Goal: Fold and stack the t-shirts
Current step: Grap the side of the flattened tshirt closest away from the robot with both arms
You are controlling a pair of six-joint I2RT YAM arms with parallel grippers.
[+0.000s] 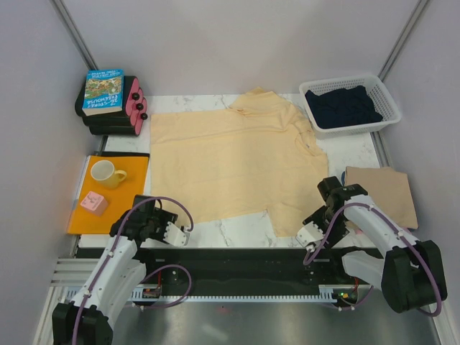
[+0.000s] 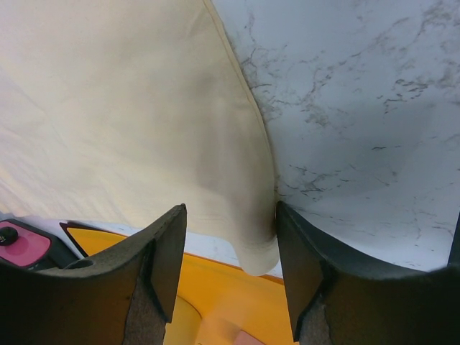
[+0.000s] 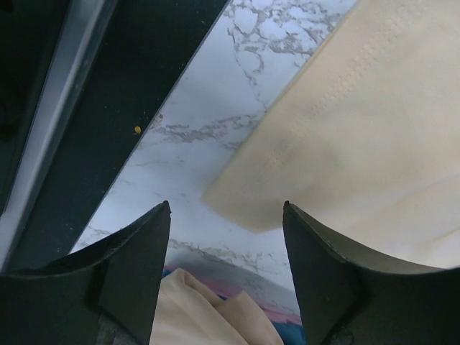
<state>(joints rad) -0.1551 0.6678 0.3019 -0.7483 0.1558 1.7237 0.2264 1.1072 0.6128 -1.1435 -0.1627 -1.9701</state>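
My right gripper moves down onto the pale yellow t-shirt's near corner [image 3: 236, 211] next and closes its open fingers there, since that corner lies below it, between my fingers.
The large pale yellow t-shirt [image 1: 230, 162] lies spread flat across the marble table [image 1: 215, 233]. My left gripper [image 1: 176, 231] is at its near left corner. In the left wrist view this gripper [image 2: 230, 251] is open, and the shirt's corner [image 2: 255, 241] hangs between the fingers against the right finger [image 2: 305, 266]. My right gripper [image 1: 310, 228] is at the near right corner. It [image 3: 226, 215] is open, with the shirt's corner [image 3: 248, 212] just ahead of the fingertips and nothing held. A tan t-shirt [image 1: 381, 194] lies folded at the right. A dark navy t-shirt [image 1: 341, 108] fills the basket.
A white basket [image 1: 388, 100] stands at the back right. An orange sheet [image 1: 133, 183] at the left carries a yellow mug [image 1: 106, 173] and a pink block [image 1: 94, 203]. A book [image 1: 105, 91] lies on black and pink cases at the back left. Tan cloth [image 3: 201, 309] shows beneath the right jaws.
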